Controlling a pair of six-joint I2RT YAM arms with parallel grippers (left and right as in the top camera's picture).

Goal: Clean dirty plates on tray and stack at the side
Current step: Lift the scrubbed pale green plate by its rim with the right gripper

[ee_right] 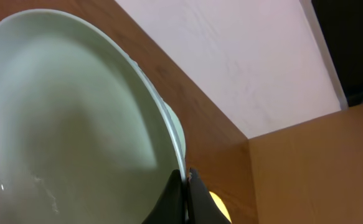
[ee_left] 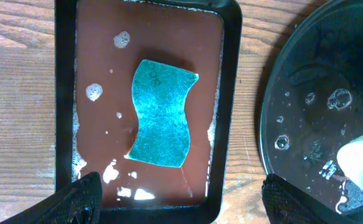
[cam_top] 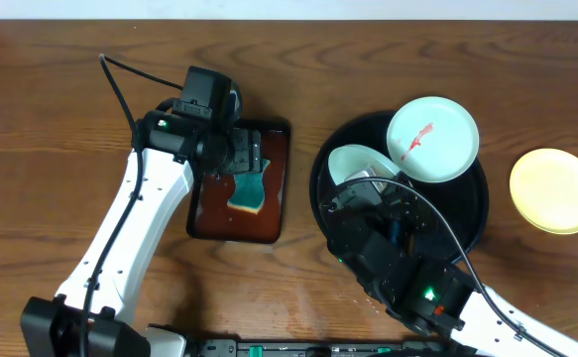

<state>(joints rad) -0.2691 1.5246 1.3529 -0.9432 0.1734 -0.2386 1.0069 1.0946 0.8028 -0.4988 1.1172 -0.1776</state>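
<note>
I need to swing my right gripper to the right in the overhead view, over the pale yellow plate (cam_top: 555, 190) (ee_right: 221, 206) already off the tray, then lower and release.
My right gripper (ee_right: 185, 186) is shut on the rim of a pale mint-white plate (ee_right: 69, 118) and holds it tilted up over the left part of the black tray (cam_top: 477, 223); the plate also shows in the overhead view (cam_top: 353, 162). A second mint-white plate (cam_top: 433, 139) with a red sauce smear rests on the tray's far rim. The pale yellow plate (cam_top: 555, 190) lies on the table right of the tray. My left gripper (ee_left: 178, 196) is open and empty above the reddish-brown tray (ee_left: 150, 37), which holds a teal sponge (ee_left: 161, 115).
The reddish-brown tray (cam_top: 274, 183) holds soapy water around the sponge (cam_top: 251, 188). The black tray's wet floor (ee_left: 318, 106) shows at the right of the left wrist view. A black cable (cam_top: 120, 89) loops along my left arm.
</note>
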